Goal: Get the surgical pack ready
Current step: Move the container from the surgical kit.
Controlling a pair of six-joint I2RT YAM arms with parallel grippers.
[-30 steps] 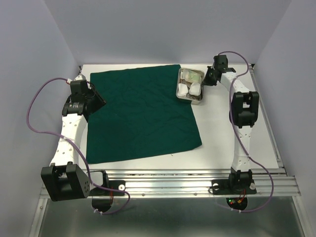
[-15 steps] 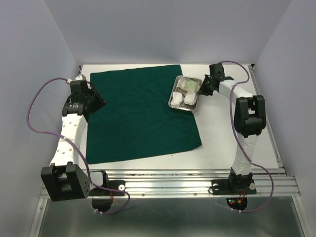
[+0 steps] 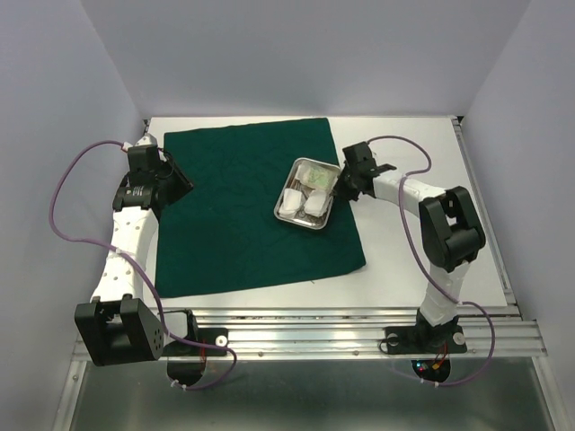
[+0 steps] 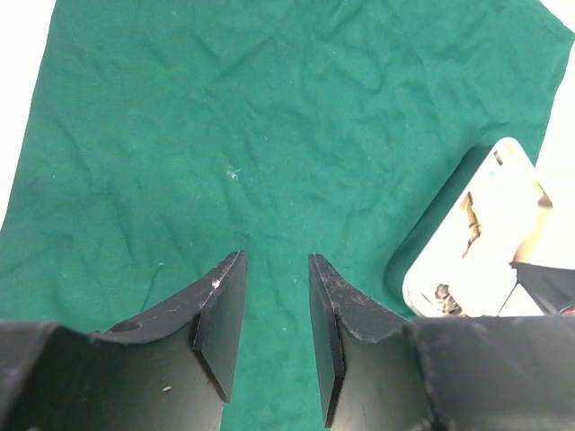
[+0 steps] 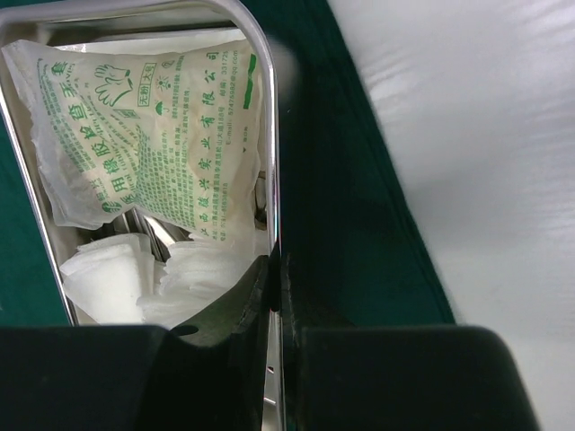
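Note:
The off-center tray is near the drape's edge. My right gripper will next pull it by its rim toward the drape's middle (image 3: pixel 261 199) and slightly back, then open.
The dark green drape (image 3: pixel 243 206) lies flat on the white table. The small steel tray (image 3: pixel 286 218) sits over the drape's right part. It holds white gauze pads (image 3: pixel 304 204), a sealed packet with green print (image 5: pixel 153 135) and metal instruments partly hidden under them. My right gripper (image 3: pixel 339 184) is shut on the tray's right rim (image 5: pixel 272 180). My left gripper (image 4: pixel 274 305) is open and empty above the drape's left edge (image 4: pixel 225 135). The tray's corner (image 4: pixel 490 206) shows at the right of the left wrist view.
Bare white table (image 3: pixel 422 242) lies right of the drape. A metal rail (image 3: pixel 359 337) runs along the near edge. Grey walls close in the left, right and back.
My right gripper has dragged the tray from the table's back right, leftward and nearer, onto the drape. The left arm has not moved.

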